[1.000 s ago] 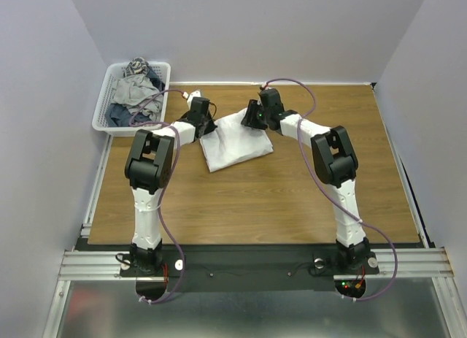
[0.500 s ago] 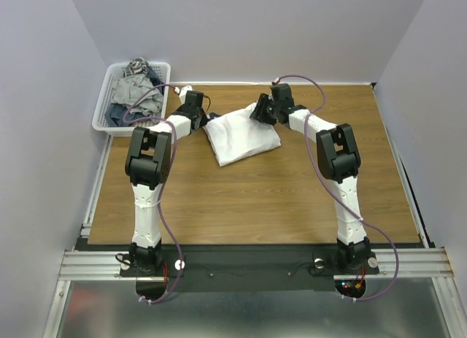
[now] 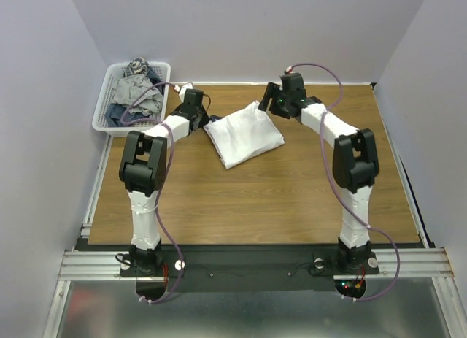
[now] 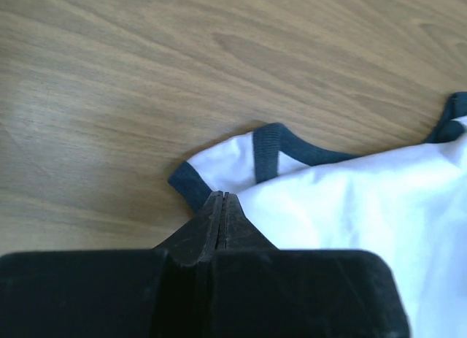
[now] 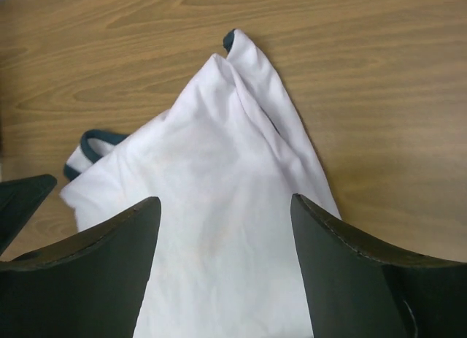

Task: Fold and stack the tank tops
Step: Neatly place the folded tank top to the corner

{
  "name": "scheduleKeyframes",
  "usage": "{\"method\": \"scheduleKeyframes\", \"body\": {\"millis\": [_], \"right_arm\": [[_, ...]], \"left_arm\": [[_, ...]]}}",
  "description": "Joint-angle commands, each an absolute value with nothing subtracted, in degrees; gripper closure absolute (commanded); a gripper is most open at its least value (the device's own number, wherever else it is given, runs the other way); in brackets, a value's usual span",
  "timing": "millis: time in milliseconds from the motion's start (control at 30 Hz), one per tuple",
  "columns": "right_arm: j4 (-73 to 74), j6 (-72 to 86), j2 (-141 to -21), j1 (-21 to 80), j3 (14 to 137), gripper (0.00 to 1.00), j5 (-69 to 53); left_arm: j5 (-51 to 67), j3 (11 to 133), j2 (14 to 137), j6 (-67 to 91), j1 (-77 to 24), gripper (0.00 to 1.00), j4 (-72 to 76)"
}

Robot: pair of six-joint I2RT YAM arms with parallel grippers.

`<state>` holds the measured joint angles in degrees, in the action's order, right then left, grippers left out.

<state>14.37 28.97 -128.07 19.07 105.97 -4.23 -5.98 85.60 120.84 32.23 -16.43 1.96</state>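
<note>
The tank top's corner farthest from the basket is free, so my right gripper will move its open fingers back and down onto that corner next.
One white tank top (image 3: 244,136) with navy trim lies folded on the wooden table, print hidden. My left gripper (image 3: 201,121) is at its left corner. In the left wrist view the jaws (image 4: 222,197) are shut at the corner of the tank top (image 4: 350,199), where the navy strap (image 4: 266,144) and white cloth meet them. My right gripper (image 3: 268,104) is open and empty, just above the shirt's far right corner. In the right wrist view its fingers (image 5: 225,201) stand wide apart over the white cloth (image 5: 219,155), touching nothing.
A white mesh basket (image 3: 102,108) with several crumpled garments (image 3: 135,90) stands at the far left, beside the left arm. The table's back edge runs just behind both grippers. Side walls stand left and right.
The tank top has slid a little to the right. Both grippers moved away from me. The right gripper has come off the cloth and shifted right.
</note>
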Motion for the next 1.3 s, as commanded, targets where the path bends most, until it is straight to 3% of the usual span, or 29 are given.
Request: {"method": "scheduleKeyframes", "body": {"millis": [0,167,300,500,733,933,1133,1267], "right_arm": [[15.4,33.2,-113.2,18.5,96.3,0.23,-0.4],[13.1,38.1,-105.1,18.6,76.8,0.24,-1.2],[6.3,43.3,-103.2,19.1,67.1,0.24,-6.9],[-5.4,49.5,-106.2,19.7,61.2,0.24,-11.2],[-12.9,54.8,-109.0,19.7,58.4,0.25,-9.8],[-12.6,55.2,-113.2,19.6,60.7,0.39,-6.1],[-6.2,51.1,-115.6,18.5,66.5,0.50,-1.2],[-0.2,44.1,-116.4,17.1,72.6,0.71,3.9]], "left_arm": [[-9.0,86.5,111.3,31.0,-17.1,0.94,1.4],[-11.7,90.5,110.0,27.7,-19.6,0.86,0.1],[-3.1,95.3,115.3,23.6,-21.9,0.81,0.9],[3.9,100.1,123.6,19.7,-25.5,0.81,0.1],[0.6,96.7,126.6,24.0,-26.5,0.83,-2.5],[-3.2,92.6,125.6,30.7,-28.7,0.83,-2.7],[1.4,89.2,123.0,37.6,-30.4,0.83,-0.3],[2.5,89.8,119.1,38.5,-30.8,0.80,-0.3]]}}
